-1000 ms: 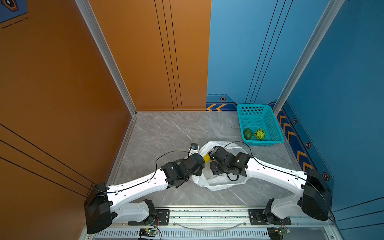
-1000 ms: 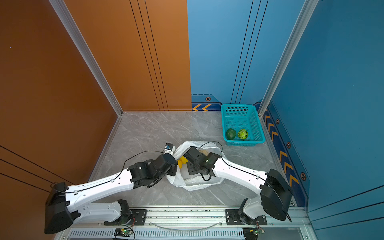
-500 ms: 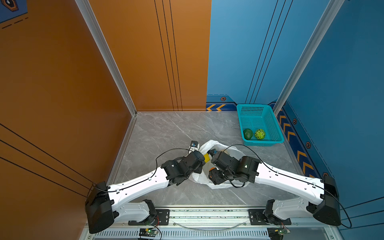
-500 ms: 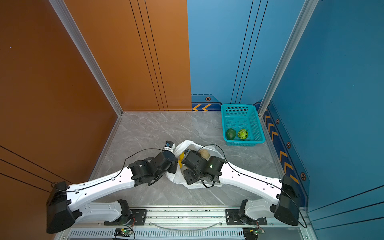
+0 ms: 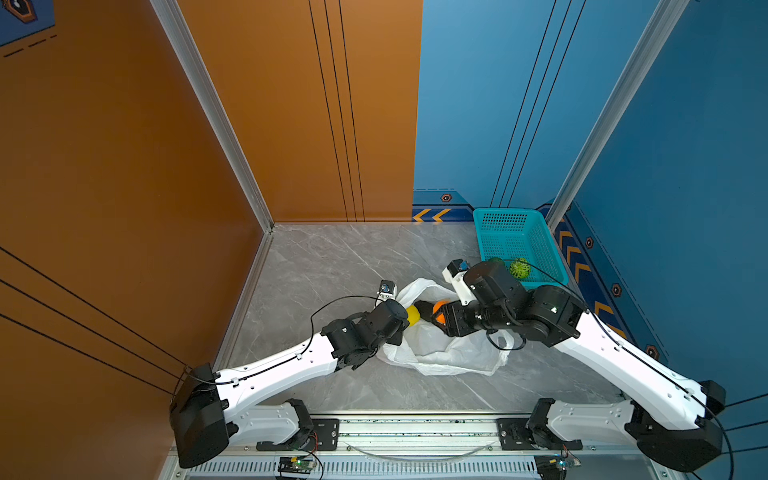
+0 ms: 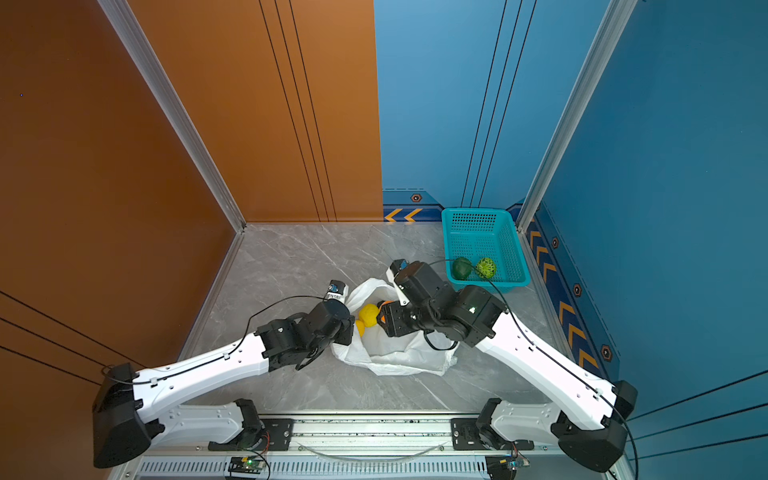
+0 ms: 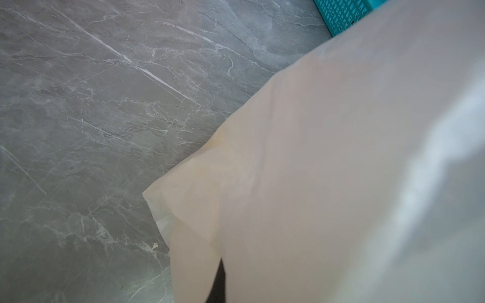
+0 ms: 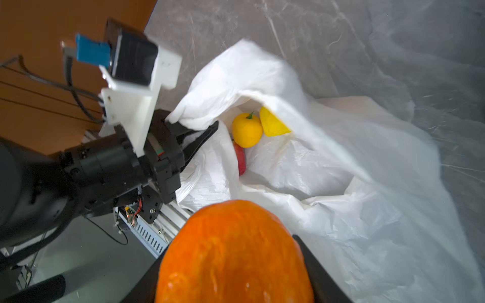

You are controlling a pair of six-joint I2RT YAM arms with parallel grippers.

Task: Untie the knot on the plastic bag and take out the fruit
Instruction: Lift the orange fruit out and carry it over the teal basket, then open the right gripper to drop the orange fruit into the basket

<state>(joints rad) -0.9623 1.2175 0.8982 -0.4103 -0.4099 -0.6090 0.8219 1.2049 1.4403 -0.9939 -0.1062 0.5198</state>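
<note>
The part of the teal basket's bottom beyond the green fruits is empty, so next my right gripper needs to move outward from the bag (image 5: 440,349) over it and release the orange fruit.
The white plastic bag (image 5: 440,349) (image 6: 395,353) lies on the grey floor with its mouth held open; no knot shows. My left gripper (image 8: 214,126) is shut on the bag's raised rim. The bag's film (image 7: 341,157) covers much of the left wrist view, with grey floor at left, and hides most of those jaws. My right gripper (image 5: 432,311) (image 8: 231,267) hangs over the mouth, shut on an orange fruit (image 8: 233,251) (image 5: 439,307). Inside the bag lie a round yellow fruit (image 8: 246,129) (image 6: 368,313), another yellow one (image 8: 273,123) and a reddish one (image 8: 240,160).
A teal basket (image 5: 515,245) (image 6: 482,237) stands at the back right against the blue wall. It holds a dark green fruit (image 6: 461,268) and a bright green scaly one (image 6: 485,267). Orange wall on the left, arm rail along the front.
The right arm rose out of the bag's mouth with the orange fruit between its fingers. The left gripper has barely moved.
</note>
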